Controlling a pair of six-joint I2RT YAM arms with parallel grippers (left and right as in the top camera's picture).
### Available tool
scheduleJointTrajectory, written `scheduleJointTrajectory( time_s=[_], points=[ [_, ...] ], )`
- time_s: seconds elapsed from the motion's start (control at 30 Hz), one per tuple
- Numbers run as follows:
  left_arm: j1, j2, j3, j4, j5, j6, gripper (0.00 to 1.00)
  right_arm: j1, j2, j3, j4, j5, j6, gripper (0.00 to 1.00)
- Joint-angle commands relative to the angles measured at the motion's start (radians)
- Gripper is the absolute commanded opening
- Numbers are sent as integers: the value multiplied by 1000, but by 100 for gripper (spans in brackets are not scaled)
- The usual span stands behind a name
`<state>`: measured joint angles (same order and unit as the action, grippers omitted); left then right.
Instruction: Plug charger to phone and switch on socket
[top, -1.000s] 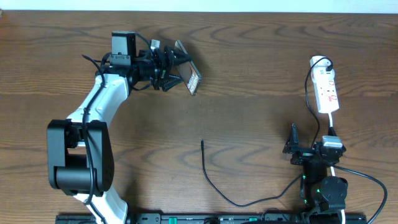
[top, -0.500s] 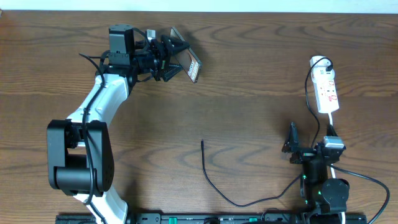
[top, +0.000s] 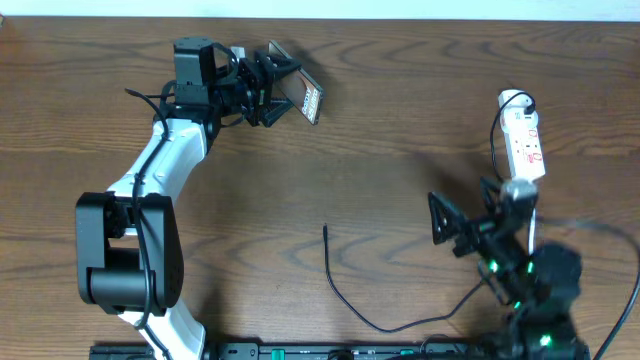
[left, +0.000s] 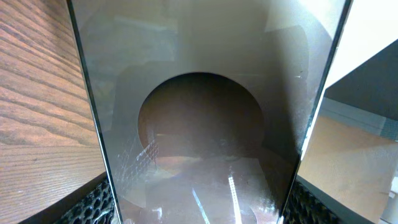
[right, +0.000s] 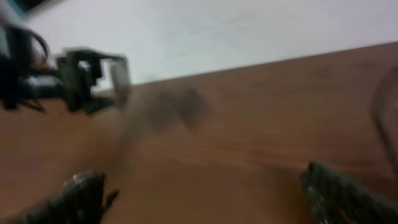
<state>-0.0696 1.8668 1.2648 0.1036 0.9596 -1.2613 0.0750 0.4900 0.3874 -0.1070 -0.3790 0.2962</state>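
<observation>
The phone's near end (top: 311, 104) (right: 121, 82) sticks out beyond my left gripper. My right gripper goes outward and to the left in the overhead view onto it next.
The phone (top: 303, 95), a dark glossy slab, is held off the table at the back, just left of the middle, tilted on edge, with my left gripper (top: 278, 87) shut on its long sides. In the left wrist view the phone (left: 205, 112) fills the picture between the two black fingers (left: 93, 205). The charger (top: 345, 300) lies on the table at the front middle, its plug tip (top: 325, 230) free. The socket (top: 524, 142), a white strip with red markings, lies at the right. My right gripper (top: 447, 226) hangs open left of the socket, holding nothing; its view is blurred, fingers (right: 78, 196) wide apart.
The socket's white cord (top: 533, 215) and thick black robot cables (top: 600, 285) run near the right arm's base. The table's far edge (top: 400, 20) passes just behind the phone. The left arm's white link (top: 160, 165) crosses the left side.
My left gripper carried the phone farther back and slightly up. The right arm swung out from its base, bringing its open gripper left toward the table's middle; its view is motion-blurred.
</observation>
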Motion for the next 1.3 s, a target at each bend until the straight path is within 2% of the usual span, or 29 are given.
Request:
scheduleJointTrajectory(
  time_s=[0.0, 0.1, 0.17, 0.23, 0.33, 0.43, 0.7, 0.83, 1.27],
  points=[
    [-16, -39, 31, 11, 11, -12, 7, 4, 238, 217, -109, -215, -61, 99],
    [-30, -39, 31, 11, -4, -17, 7, 21, 433, 394, -256, -298, -93, 99],
    [-40, -39, 31, 11, -9, -26, 7, 29, 535, 471, -286, -322, -92, 99],
    [-48, -39, 31, 11, -12, -31, 7, 30, 621, 515, -268, -327, -91, 99],
    [-64, -39, 31, 11, -12, -31, 7, 30, 729, 535, -161, -404, 7, 99],
    [-81, -39, 31, 11, -11, -36, 7, 31, 803, 535, -45, -525, -51, 99],
    [-155, -39, 31, 11, -11, -54, 7, 43, 893, 535, -5, -540, -130, 99],
    [-200, -39, 31, 11, -11, -61, 8, 54, 898, 534, -16, -519, -205, 95],
    [-284, -39, 31, 11, -51, -61, 7, 97, 898, 534, -69, -229, -208, 84]
  ],
)
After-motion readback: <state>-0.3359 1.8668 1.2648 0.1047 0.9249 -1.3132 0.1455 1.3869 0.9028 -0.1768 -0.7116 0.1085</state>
